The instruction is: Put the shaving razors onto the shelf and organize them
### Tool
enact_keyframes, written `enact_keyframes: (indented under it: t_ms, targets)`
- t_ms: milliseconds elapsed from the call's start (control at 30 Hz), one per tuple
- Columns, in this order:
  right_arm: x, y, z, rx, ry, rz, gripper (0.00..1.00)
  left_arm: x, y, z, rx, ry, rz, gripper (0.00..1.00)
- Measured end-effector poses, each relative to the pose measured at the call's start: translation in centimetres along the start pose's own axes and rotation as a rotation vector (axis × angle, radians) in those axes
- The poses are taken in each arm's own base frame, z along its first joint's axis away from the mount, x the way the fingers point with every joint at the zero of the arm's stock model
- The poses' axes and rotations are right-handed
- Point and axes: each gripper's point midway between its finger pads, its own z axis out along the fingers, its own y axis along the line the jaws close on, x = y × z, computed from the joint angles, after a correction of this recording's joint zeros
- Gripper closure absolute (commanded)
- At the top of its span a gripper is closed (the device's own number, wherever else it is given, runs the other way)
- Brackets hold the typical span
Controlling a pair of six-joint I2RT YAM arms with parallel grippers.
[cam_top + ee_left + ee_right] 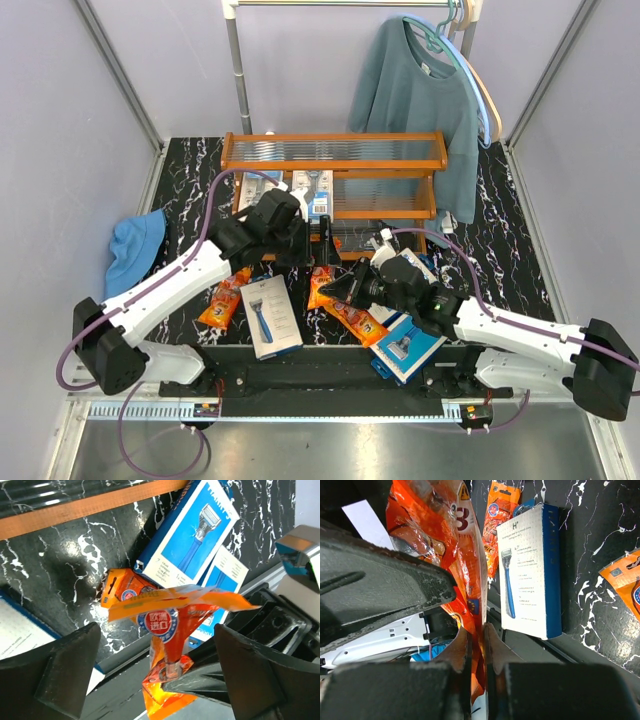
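Note:
The robot's right gripper moves up and outward next and releases the bag over the upper level's end above the blister cards, since that level is still empty.
An orange bag of razors hangs in the air between both grippers. My right gripper is shut on its lower end. My left gripper stands open around the bag, its fingers well apart from it. In the top view the two grippers meet in front of the shelf, left gripper above right gripper. Blister cards stand on the shelf's middle tier. On the table lie a razor box, stacked blue boxes and two more orange bags.
A blue cloth lies at the table's left edge. A metal clothes rail with a teal sweater stands behind the shelf, the sweater hanging over its right end. Grey walls close in both sides.

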Motion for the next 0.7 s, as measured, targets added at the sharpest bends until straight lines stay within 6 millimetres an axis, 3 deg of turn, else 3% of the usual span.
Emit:
enact_keyframes:
  t_ms: [333, 567, 700]
  targets:
    - [0.0, 0.2, -0.2, -0.005, -0.001, -0.002, 1.00, -0.5, 1.3, -3.4, -0.095, -0.040, 0.058, 0.01]
    - [0.0, 0.1, -0.2, -0.004, -0.001, -0.005, 1.00, -3.4, 1.5, -9.5, -0.176, -0.209, 0.107, 0.01]
    - [-0.1, 0.2, -0.2, 0.005, 0.002, -0.013, 1.00, -4.4, 3.0, -13.1, -0.278, -0.298, 0.132, 0.01]
